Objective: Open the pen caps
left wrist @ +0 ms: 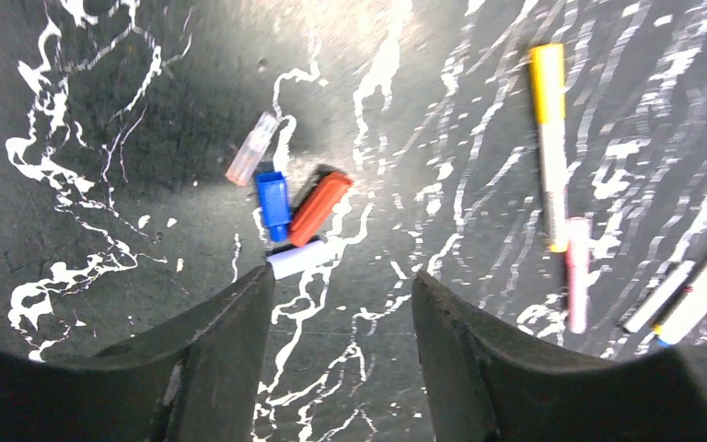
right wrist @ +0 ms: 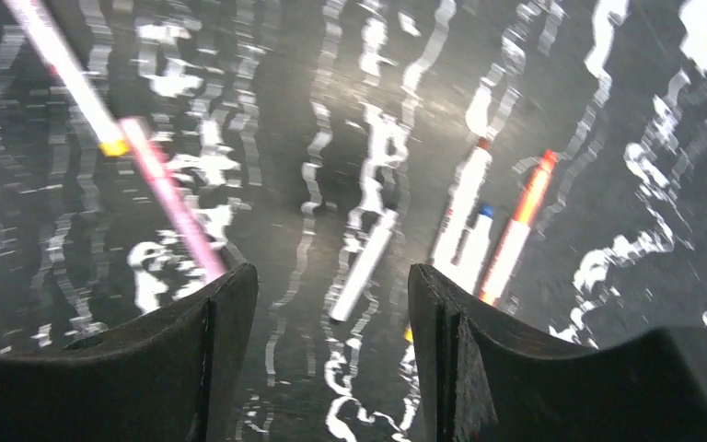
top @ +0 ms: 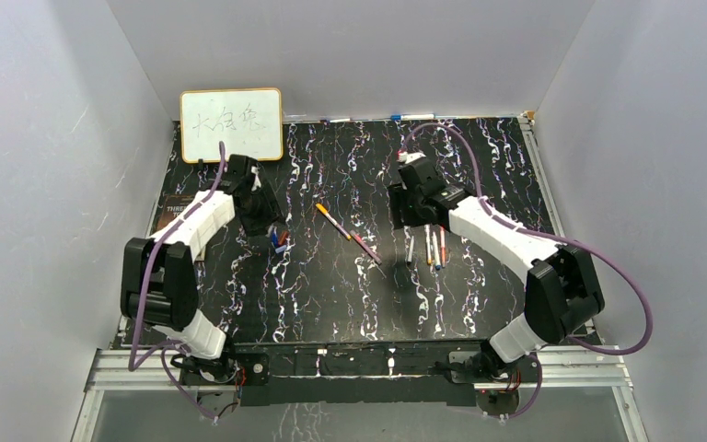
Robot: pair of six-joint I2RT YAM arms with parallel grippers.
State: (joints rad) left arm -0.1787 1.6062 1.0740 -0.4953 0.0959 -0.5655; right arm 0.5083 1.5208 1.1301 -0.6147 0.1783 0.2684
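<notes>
My right gripper moves down and to the left in the top view to the pink pen's middle point(top: 367, 249) point(right wrist: 180, 212) next, and turns to match its slant.
Several loose pen caps lie in a small cluster on the dark marbled mat: a blue cap point(left wrist: 273, 203), a red-orange cap point(left wrist: 319, 208), a pale pink cap point(left wrist: 251, 148) and a whitish cap point(left wrist: 299, 259). My left gripper point(left wrist: 342, 281) hangs just short of them, open and holding nothing. In the top view it point(top: 272, 232) sits beside the caps point(top: 282, 240). My right gripper point(right wrist: 331, 276) is open too, above a white barrel point(right wrist: 365, 265), a blue-tipped pen point(right wrist: 465, 216) and an orange pen point(right wrist: 518, 230) lying on the mat.
A yellow-capped pen point(left wrist: 550, 138) and a pink pen point(left wrist: 577, 272) lie end to end mid-mat between the arms. A small whiteboard point(top: 231, 124) leans at the back left. Grey walls close the mat on three sides.
</notes>
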